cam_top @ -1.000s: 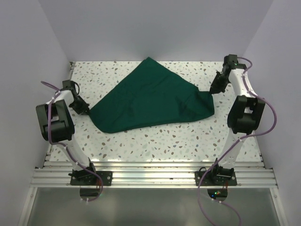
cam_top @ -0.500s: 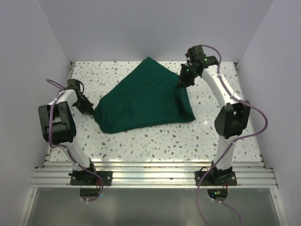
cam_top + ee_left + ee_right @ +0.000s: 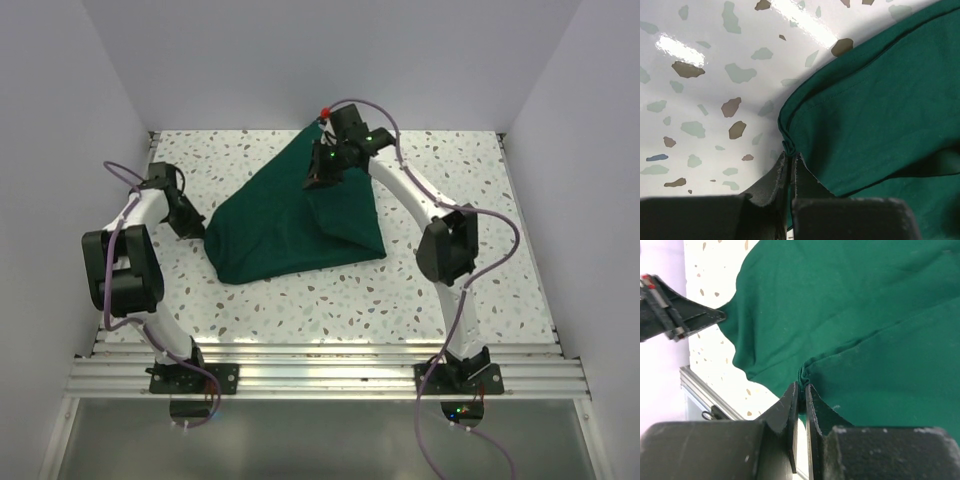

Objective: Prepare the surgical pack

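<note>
I will lower my right gripper next and carry the bunched corner toward my left gripper, onto the drape's middle (image 3: 277,222) (image 3: 787,337), because the corner is still hanging above the layer beneath.
The surgical pack is a dark green fabric drape (image 3: 290,225) lying on the speckled table, its right side folded over towards the middle. My right gripper (image 3: 318,180) is shut on a bunched corner of the drape (image 3: 803,373) and holds it lifted above the drape's middle. My left gripper (image 3: 196,228) is shut on the drape's left corner (image 3: 788,146) low at the table. The drape (image 3: 880,115) fills the right of the left wrist view. No tray, instruments or pads show.
The speckled tabletop (image 3: 440,290) lies between white walls. An aluminium rail (image 3: 320,372) runs along the near edge with both arm bases. The left arm's tip (image 3: 675,315) shows at the left of the right wrist view.
My right gripper has carried the drape's right corner leftwards over the drape, folding the right side in. The left gripper has shifted slightly right and back, holding its corner.
</note>
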Controlling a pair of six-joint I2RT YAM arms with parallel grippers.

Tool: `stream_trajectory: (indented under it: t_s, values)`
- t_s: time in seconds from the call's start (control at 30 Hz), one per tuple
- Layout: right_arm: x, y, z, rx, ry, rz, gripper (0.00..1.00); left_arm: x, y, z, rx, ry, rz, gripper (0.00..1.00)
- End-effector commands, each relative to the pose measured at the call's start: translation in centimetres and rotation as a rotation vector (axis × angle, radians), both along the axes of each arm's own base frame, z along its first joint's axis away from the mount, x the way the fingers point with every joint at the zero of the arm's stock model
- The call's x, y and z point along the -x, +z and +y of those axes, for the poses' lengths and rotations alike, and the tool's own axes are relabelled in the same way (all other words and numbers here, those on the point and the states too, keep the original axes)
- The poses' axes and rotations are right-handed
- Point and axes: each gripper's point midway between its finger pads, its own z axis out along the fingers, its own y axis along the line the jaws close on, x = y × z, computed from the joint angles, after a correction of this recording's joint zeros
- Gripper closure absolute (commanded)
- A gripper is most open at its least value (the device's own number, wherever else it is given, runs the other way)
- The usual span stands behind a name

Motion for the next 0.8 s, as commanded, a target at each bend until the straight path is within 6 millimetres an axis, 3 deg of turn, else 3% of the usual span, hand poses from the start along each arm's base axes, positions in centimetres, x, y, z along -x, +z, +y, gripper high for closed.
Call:
stream_trajectory:
  t_s: [0.0,0.13,0.33,0.53,0.63,0.67,0.77]
  values:
    - [0.2,1.3,4.6,-0.116,0.087,-0.043,1.0,-0.2,2.2,-0.7,0.01,0.003,-0.049,1.0]
    - [1.4,-0.2,6.8,-0.123,0.136,-0.014,1.0,-0.2,2.8,-1.1,0.01,-0.005,-0.057,1.0]
    - [2.7,-3.0,8.5,-0.12,0.169,0.036,1.0,-0.4,3.2,-1.4,0.01,-0.014,-0.06,1.0]
    - [2.4,-5.8,8.2,-0.069,0.152,0.063,0.99,-1.2,5.2,-2.0,0.022,-0.023,-0.081,1.0]
    - [2.3,-6.8,7.7,-0.04,0.152,0.077,0.88,-1.5,7.1,-2.6,0.05,-0.027,-0.105,1.0]
    - [2.4,-7.0,7.3,-0.029,0.15,0.088,0.75,-1.6,7.6,-2.7,0.059,-0.019,-0.11,1.0]
    - [2.7,-6.5,6.3,-0.016,0.152,0.091,0.49,-1.7,10.0,-3.4,0.085,-0.013,-0.139,1.0]
